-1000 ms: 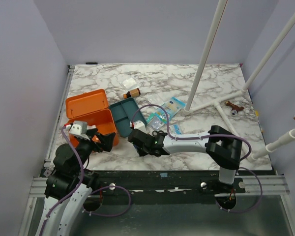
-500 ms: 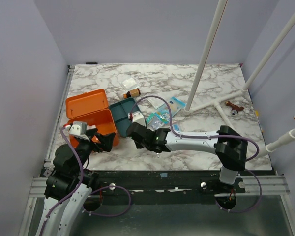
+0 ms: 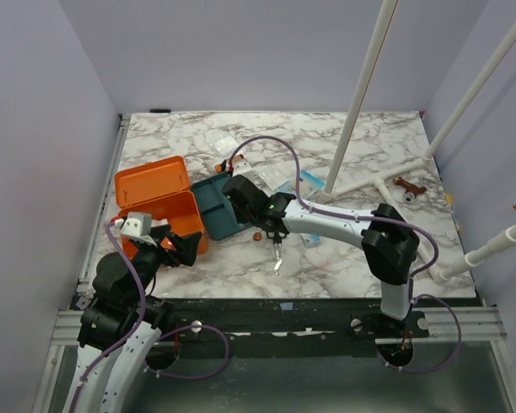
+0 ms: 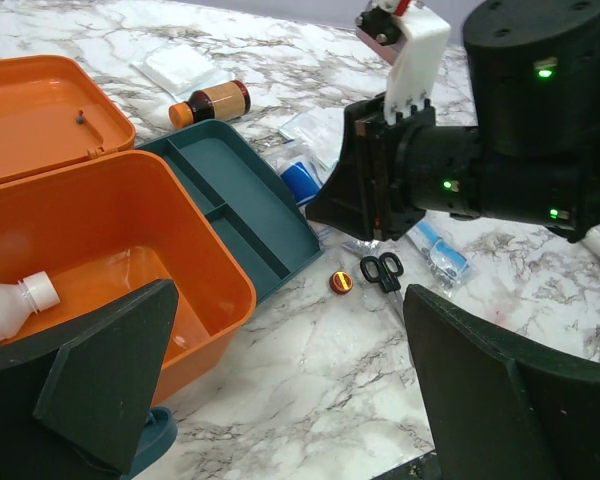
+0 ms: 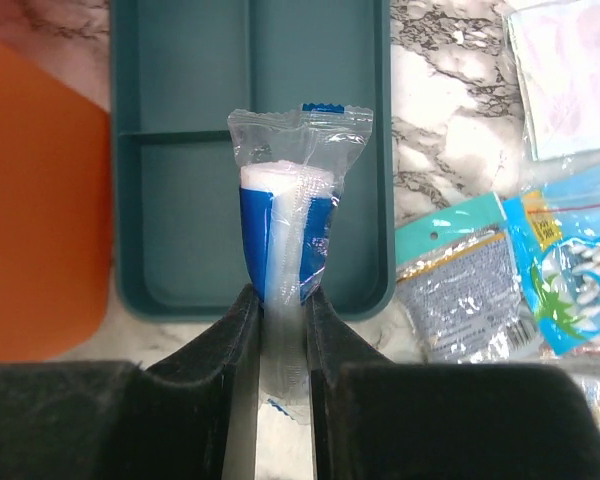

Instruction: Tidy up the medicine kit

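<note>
My right gripper is above the tray's long section with the packet, and next it will lower the packet into that section and release it, because the section is empty and runs along the packet.
The medicine kit stands open at the left, an orange box with its lid tipped back. A white bottle lies inside it. Beside it on the right lies the dark teal compartment tray. My right gripper is shut on a blue-and-white packet in clear wrap, held just above the tray's near compartment. My left gripper hangs open and empty over bare marble in front of the kit.
Black-handled scissors and a small orange cap lie right of the tray. A brown bottle and gauze packets lie behind it. Teal sachets lie to the right. White pipes cross the right side.
My right arm has swung left and away from the front edge, carrying the packet over the teal tray and uncovering the scissors and cap. The left arm has not moved.
</note>
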